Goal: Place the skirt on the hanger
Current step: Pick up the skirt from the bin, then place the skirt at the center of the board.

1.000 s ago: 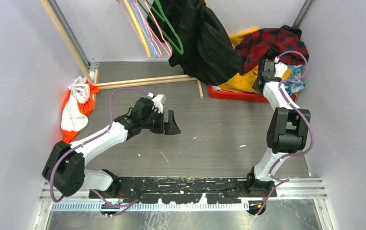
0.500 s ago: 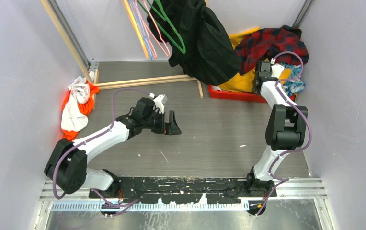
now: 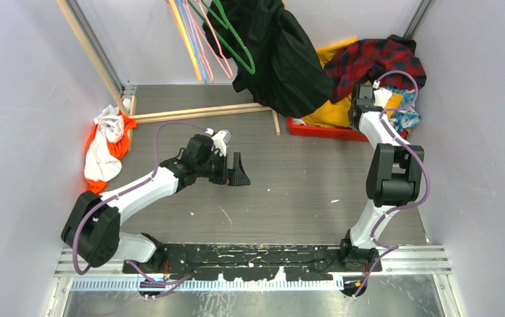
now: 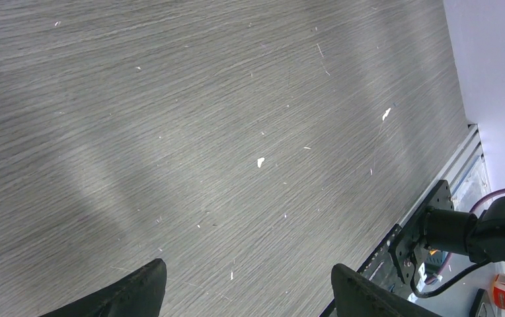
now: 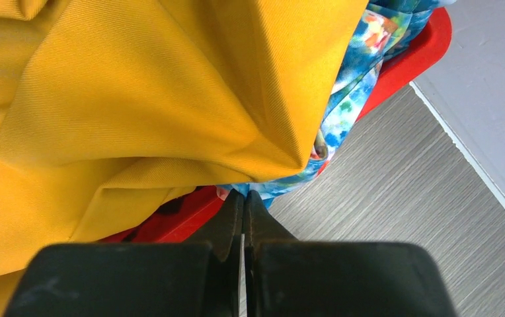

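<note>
My right gripper is going to lift the skirt point(image 3: 408, 117), then move it to the left in the top view and lower it onto the bare tabletop to let go, because there is room there.
The skirt point(image 5: 359, 86), blue with coloured flowers, pokes out from under a yellow garment point(image 5: 137, 99) in the red bin point(image 5: 408, 53). My right gripper point(image 5: 243, 193) is shut, its tips pinched on the skirt's lower edge. From above, the skirt point(image 3: 408, 117) shows only as a small blue patch beside the right gripper point(image 3: 357, 109). A green hanger point(image 3: 236, 46) hangs with other coloured hangers at the back. Over the bare table the left gripper point(image 3: 240, 173) hovers open and empty, its fingers point(image 4: 137, 290) wide apart.
A big black coat point(image 3: 283, 59) hangs beside the hangers. A red plaid shirt point(image 3: 375, 59) tops the bin point(image 3: 316, 129). White and orange clothes point(image 3: 104, 148) lie at the left wall. Wooden sticks point(image 3: 197, 113) lie across the back.
The right gripper has closed from half open to shut at the skirt's edge, after shifting slightly left. The left arm has hardly moved.
</note>
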### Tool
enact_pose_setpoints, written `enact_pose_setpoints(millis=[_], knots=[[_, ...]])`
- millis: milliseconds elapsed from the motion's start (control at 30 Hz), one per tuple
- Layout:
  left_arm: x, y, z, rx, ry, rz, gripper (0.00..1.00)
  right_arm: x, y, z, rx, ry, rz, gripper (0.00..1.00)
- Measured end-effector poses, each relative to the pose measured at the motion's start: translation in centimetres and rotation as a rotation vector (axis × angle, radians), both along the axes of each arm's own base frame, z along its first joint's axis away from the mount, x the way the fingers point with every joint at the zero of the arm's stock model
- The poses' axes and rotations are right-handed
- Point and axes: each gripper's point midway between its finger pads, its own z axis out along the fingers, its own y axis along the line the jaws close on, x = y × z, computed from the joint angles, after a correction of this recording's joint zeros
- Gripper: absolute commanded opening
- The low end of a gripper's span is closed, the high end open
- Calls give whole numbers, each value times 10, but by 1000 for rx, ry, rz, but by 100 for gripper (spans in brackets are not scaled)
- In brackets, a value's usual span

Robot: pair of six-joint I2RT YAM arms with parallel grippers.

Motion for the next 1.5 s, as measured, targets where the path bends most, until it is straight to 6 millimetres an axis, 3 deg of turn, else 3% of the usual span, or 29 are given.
enact_pose_setpoints(millis=[133,233,367,500,633,767,867,967,1067,1300,1500], knots=[[0,0,0,0,0,0,91,-1,1,11,2,-22,3,1],[-1,1,0,3,4,1,91,-4,5,41,8,-87,17,1],[-2,4,8,5,-3,6,91,-21,12,113,18,-236,43,1],[-2,6,28,-7,-35,12,90,-48,27,214,27,-460,97,1],[-3,10,52,-29,-89,21,90,-85,44,301,48,-658,171,1],[-9,18,68,-31,-128,32,90,-120,70,365,104,-797,300,1],[-15,26,79,-30,-155,45,90,-137,100,393,181,-852,443,1],[-22,34,90,-34,-178,57,90,-148,134,406,293,-871,596,2],[-30,42,101,-40,-202,71,90,-159,167,403,433,-846,737,1],[-44,56,115,-48,-237,94,90,-173,233,370,778,-742,964,1],[-49,60,117,-49,-232,102,90,-195,310,343,949,-581,1202,1]])
